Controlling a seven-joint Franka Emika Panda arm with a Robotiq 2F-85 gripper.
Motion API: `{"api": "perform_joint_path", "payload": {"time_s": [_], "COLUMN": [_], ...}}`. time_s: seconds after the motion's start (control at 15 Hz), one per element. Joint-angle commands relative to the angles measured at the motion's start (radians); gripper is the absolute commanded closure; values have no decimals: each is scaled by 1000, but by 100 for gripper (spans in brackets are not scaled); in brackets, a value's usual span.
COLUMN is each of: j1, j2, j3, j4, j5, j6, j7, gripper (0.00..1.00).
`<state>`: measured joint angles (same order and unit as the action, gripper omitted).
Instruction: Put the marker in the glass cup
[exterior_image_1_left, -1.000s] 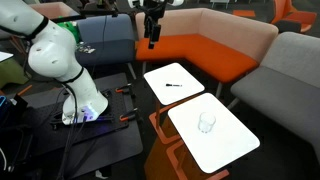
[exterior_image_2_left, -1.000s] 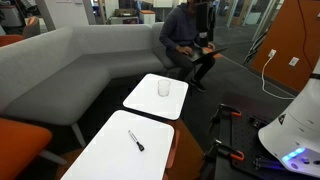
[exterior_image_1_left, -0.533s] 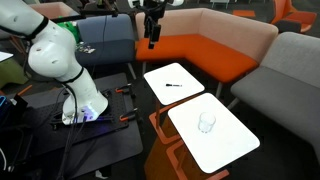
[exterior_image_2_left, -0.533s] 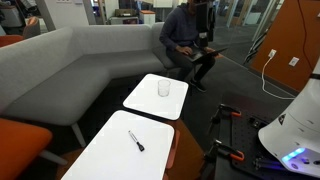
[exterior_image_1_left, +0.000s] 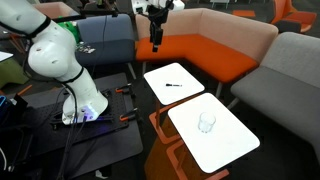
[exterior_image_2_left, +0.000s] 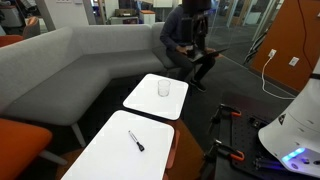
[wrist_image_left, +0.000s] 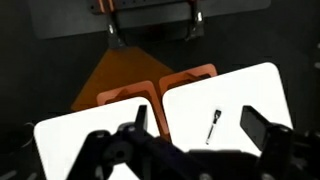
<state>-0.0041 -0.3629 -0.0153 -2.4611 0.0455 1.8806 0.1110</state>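
Note:
My gripper should next move down and outward and turn a little onto the marker's pale end (exterior_image_1_left: 170, 85) (wrist_image_left: 216, 117). The marker lies slanted and far below.
The marker (exterior_image_1_left: 173, 85) is a thin black stick lying flat on the white tabletop (exterior_image_1_left: 160, 76) nearer the orange sofa. It also shows in an exterior view (exterior_image_2_left: 135, 141) and in the wrist view (wrist_image_left: 213, 126). The glass cup (exterior_image_1_left: 206, 123) stands upright on the other white tabletop (exterior_image_1_left: 230, 143), and shows in an exterior view (exterior_image_2_left: 164, 88). My gripper (exterior_image_1_left: 155, 41) hangs high above the marker's table, open and empty. In the wrist view the gripper (wrist_image_left: 203, 128) has its fingers spread either side of the marker far below. The cup is not in the wrist view.
An orange sofa (exterior_image_1_left: 200, 55) and a grey sofa (exterior_image_1_left: 295, 70) curve round the tables. The robot's white base (exterior_image_1_left: 70, 80) stands on a dark floor frame. A person (exterior_image_2_left: 185, 40) sits on the grey sofa (exterior_image_2_left: 60, 70) behind the cup's table.
The gripper has shifted slightly sideways, high above the marker's table. The marker and cup have not moved.

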Motion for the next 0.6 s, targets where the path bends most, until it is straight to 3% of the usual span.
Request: {"api": "perform_joint_path", "payload": {"time_s": [0.0, 0.33, 0.53], "j1": [-1, 64, 104], "j2": [139, 390, 576], "j3": [85, 143, 134], "j4": [-2, 0, 41], "j5": [-7, 74, 74], "j6": [181, 580, 750], "j7": [219, 397, 376], "gripper": [0, 0, 0]}}
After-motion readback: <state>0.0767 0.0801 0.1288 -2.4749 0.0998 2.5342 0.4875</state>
